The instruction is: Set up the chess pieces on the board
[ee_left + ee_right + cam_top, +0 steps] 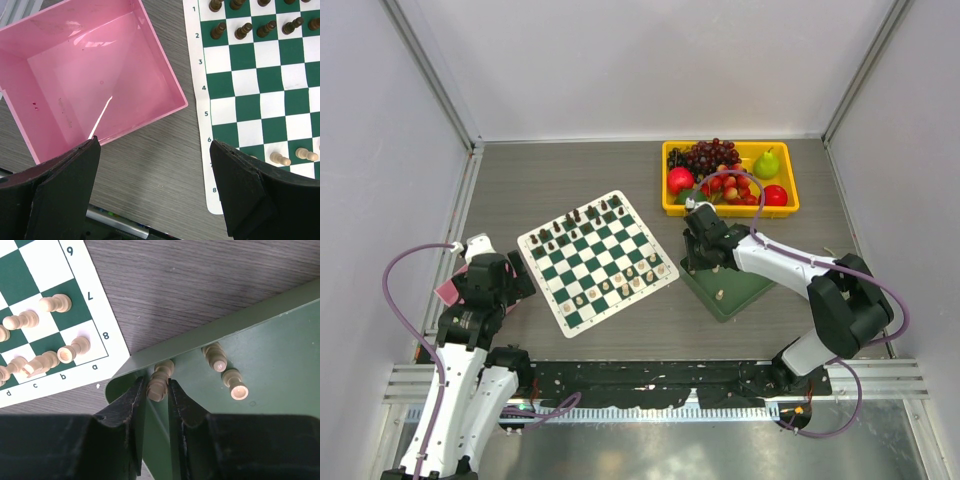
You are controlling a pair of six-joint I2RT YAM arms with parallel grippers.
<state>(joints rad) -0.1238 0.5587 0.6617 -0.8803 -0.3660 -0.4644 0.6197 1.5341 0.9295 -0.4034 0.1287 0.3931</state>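
Note:
My right gripper rises next and crosses to its left in the top view over the near row's next empty square [612, 298], then lowers and lets go.
A cream chess piece [161, 377] stands in the near corner of the dark green tray [270, 340], and my right gripper [157, 385] is shut on it, one finger on each side. Two more cream pieces [226, 371] lie on the tray floor just to its right. From above, the right gripper [705, 262] reaches down at the tray's [745, 290] left corner, beside the board [598, 262]. Cream pieces [620, 285] fill the board's near rows and dark pieces [575, 225] its far rows. My left gripper [155, 150] hangs open over bare table between a pink box and the board's edge [197, 75].
An empty pink box [165, 80] sits left of the board, under the left arm [485, 285]. A yellow tray [795, 180] with grapes, apples and a pear stands at the back right. The cream pieces near the board's corner [45, 360] stand upright.

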